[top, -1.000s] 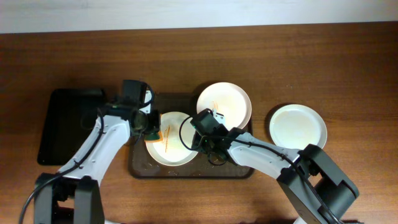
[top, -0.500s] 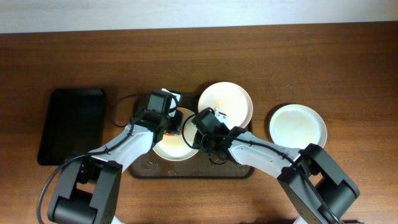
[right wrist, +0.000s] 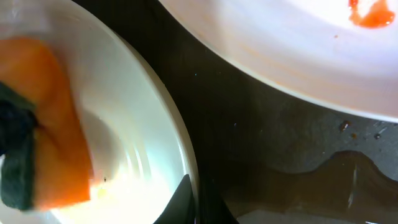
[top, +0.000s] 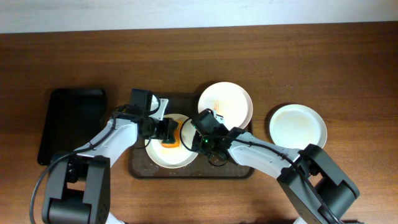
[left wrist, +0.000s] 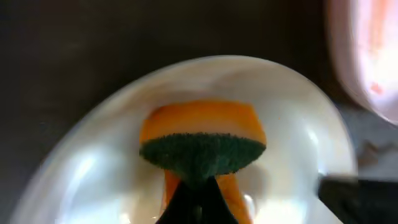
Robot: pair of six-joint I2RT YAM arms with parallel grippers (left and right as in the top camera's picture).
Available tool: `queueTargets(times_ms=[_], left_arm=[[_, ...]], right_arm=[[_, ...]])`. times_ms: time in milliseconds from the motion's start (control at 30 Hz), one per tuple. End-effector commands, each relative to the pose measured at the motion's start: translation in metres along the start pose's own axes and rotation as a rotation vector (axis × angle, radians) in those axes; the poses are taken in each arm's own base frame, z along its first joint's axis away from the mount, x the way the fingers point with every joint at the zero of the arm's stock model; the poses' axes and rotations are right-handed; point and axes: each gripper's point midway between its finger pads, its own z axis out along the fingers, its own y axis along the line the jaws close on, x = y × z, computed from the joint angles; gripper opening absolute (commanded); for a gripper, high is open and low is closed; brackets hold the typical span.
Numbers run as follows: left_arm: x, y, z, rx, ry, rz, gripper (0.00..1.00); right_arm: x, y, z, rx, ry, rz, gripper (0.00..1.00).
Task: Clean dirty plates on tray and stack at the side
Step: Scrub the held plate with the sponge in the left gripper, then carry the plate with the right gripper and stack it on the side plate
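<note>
Next, my right gripper raises its plate past the streaked plate, lowers it onto the third plate (top: 298, 130), which lies beside the tray, and releases it.
The dark brown tray (top: 140, 169) holds two white plates. My left gripper (top: 165, 134) is shut on an orange and green sponge (top: 170, 136) and presses it on the left plate (top: 163, 156). The left wrist view shows the sponge (left wrist: 202, 140) on that plate (left wrist: 81, 168). My right gripper (top: 198, 144) is shut on the left plate's right rim (right wrist: 186, 158). The second plate (top: 225, 102) at the tray's back right has orange-red sauce streaks (right wrist: 372, 15). A third plate (top: 297, 126) lies on the table to the right of the tray.
A smaller black tray (top: 71, 124) lies on the table at the left. The wooden table (top: 280, 56) ends at a white wall along the back. Wet smears show on the tray floor (right wrist: 323, 168).
My left gripper has swept the sponge across the left plate, first toward its back, now toward its centre-right. The right gripper has kept its hold on the rim.
</note>
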Motion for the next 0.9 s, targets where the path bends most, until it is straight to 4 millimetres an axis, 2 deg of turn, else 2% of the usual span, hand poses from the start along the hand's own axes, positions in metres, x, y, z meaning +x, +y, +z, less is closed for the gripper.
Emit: queueTargets(times_ms=[0, 67, 100, 133, 167, 200, 233, 300, 333, 367, 400, 433, 500, 567, 667, 800, 867], left_arm=[[0.007, 0.045, -0.007, -0.258, 0.0, -0.219, 0.0], [0.01, 0.01, -0.015, -0.087, 0.045, -0.209, 0.0], [0.0, -0.021, -0.025, 0.073, 0.033, -0.111, 0.0], [-0.009, -0.039, -0.035, 0.164, 0.01, -0.038, 0.0], [-0.021, -0.052, -0.047, 0.211, -0.019, 0.01, 0.0], [-0.034, -0.056, -0.059, 0.211, -0.043, 0.019, 0.0], [-0.06, -0.06, -0.083, 0.204, -0.102, 0.032, 0.0], [-0.095, -0.039, -0.114, 0.091, -0.195, 0.021, 0.0], [-0.101, -0.02, -0.121, 0.016, -0.214, -0.004, 0.0], [-0.1, -0.005, -0.124, -0.03, -0.213, -0.031, 0.0], [-0.094, 0.01, -0.126, -0.082, -0.197, -0.063, 0.0], [-0.092, 0.017, -0.127, -0.102, -0.19, -0.078, 0.0], [-0.092, 0.018, -0.127, -0.103, -0.19, -0.08, 0.0], [-0.092, 0.018, -0.127, -0.102, -0.188, -0.08, 0.0], [-0.091, 0.018, -0.127, -0.102, -0.184, -0.082, 0.0], [-0.09, 0.018, -0.126, -0.102, -0.181, -0.084, 0.0], [-0.09, 0.018, -0.126, -0.102, -0.181, -0.087, 0.0]], right_arm=[[0.005, -0.01, 0.008, 0.036, 0.017, 0.006, 0.04], [0.005, -0.01, 0.008, 0.036, 0.018, 0.006, 0.04], [0.005, -0.01, 0.008, 0.036, 0.018, 0.006, 0.04], [0.005, -0.01, 0.008, 0.036, 0.018, 0.006, 0.04], [0.005, -0.01, 0.008, 0.035, 0.018, 0.006, 0.04], [0.006, -0.009, 0.008, 0.031, 0.024, -0.005, 0.04], [0.009, -0.006, 0.008, 0.016, 0.039, -0.02, 0.04], [0.013, 0.001, 0.007, -0.022, 0.071, -0.073, 0.04], [0.015, 0.009, 0.004, -0.053, 0.091, -0.132, 0.04], [0.013, 0.014, -0.004, -0.051, 0.096, -0.172, 0.04], [0.011, 0.02, -0.019, -0.053, 0.093, -0.223, 0.04], [0.006, 0.019, -0.037, -0.026, 0.077, -0.249, 0.04], [-0.009, 0.01, -0.075, 0.056, -0.01, -0.308, 0.04], [-0.029, -0.01, -0.119, 0.208, -0.19, -0.364, 0.04], [-0.043, -0.028, -0.157, 0.502, -0.458, -0.512, 0.04], [-0.061, -0.019, -0.2, 0.675, -0.749, -0.594, 0.04], [-0.065, -0.006, -0.222, 0.748, -0.849, -0.677, 0.04]])
